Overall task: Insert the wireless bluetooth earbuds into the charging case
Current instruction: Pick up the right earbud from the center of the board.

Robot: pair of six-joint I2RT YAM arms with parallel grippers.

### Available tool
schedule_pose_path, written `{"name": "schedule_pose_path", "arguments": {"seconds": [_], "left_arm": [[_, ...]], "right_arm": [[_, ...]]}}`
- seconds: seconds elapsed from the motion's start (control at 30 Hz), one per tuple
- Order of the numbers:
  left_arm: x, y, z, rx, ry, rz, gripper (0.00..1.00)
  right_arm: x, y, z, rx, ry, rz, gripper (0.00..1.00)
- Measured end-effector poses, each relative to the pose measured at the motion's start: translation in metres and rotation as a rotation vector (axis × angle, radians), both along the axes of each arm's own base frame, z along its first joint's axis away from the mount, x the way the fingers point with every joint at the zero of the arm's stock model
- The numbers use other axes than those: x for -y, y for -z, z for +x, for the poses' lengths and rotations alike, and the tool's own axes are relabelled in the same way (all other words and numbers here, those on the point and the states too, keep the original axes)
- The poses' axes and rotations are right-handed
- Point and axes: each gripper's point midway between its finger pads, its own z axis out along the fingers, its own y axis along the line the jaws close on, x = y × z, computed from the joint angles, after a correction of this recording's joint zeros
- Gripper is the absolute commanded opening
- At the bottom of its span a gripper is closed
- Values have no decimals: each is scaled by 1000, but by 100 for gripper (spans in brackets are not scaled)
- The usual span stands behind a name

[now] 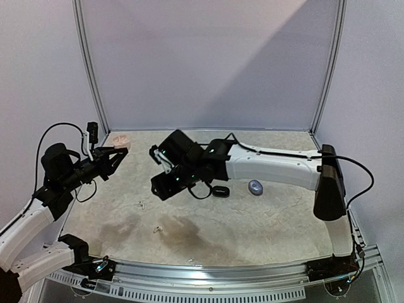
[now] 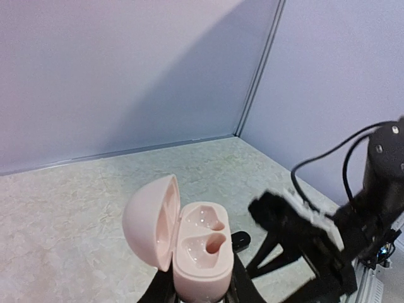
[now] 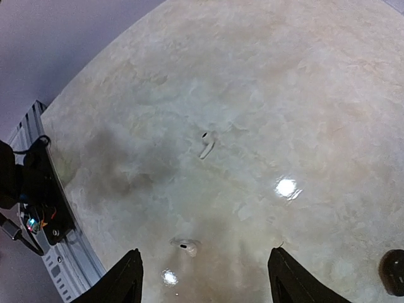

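Note:
The right gripper moves down toward the metal front bar next, then brings its open fingers around the nearer earbud's head.
My left gripper (image 2: 202, 294) is shut on the base of the pink charging case (image 2: 201, 251), held up off the table at the back left (image 1: 122, 144). Its lid (image 2: 149, 221) stands open and both sockets are empty. Two white earbuds lie on the table, one (image 3: 206, 145) farther from my right gripper and one (image 3: 186, 245) just ahead of it. They show from above too: one earbud (image 1: 142, 204) and the other earbud (image 1: 158, 228). My right gripper (image 3: 208, 285) hangs open above the table with nothing between its fingers, to the right of the case (image 1: 154, 172).
A small black object (image 1: 219, 190) and a silvery-grey oval one (image 1: 255, 187) lie on the table under the right arm. The table's metal front rail (image 1: 208, 273) runs along the near edge. Grey walls close off the back and sides.

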Motion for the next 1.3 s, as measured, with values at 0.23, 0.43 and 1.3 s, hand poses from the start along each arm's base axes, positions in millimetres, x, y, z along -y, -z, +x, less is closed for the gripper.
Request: {"name": "schedule_pose_path", "arguments": {"seconds": [0.23, 0.43, 1.3], "left_arm": [[-11, 12, 0, -17, -49, 9, 0], [-15, 32, 4, -73, -52, 46, 0], [-8, 34, -2, -70, 37, 54, 0]], "right_arm": [[-26, 46, -48, -46, -102, -72, 70], [-24, 62, -57, -45, -127, -104, 55], [-21, 117, -56, 141, -385, -250, 55]]}}
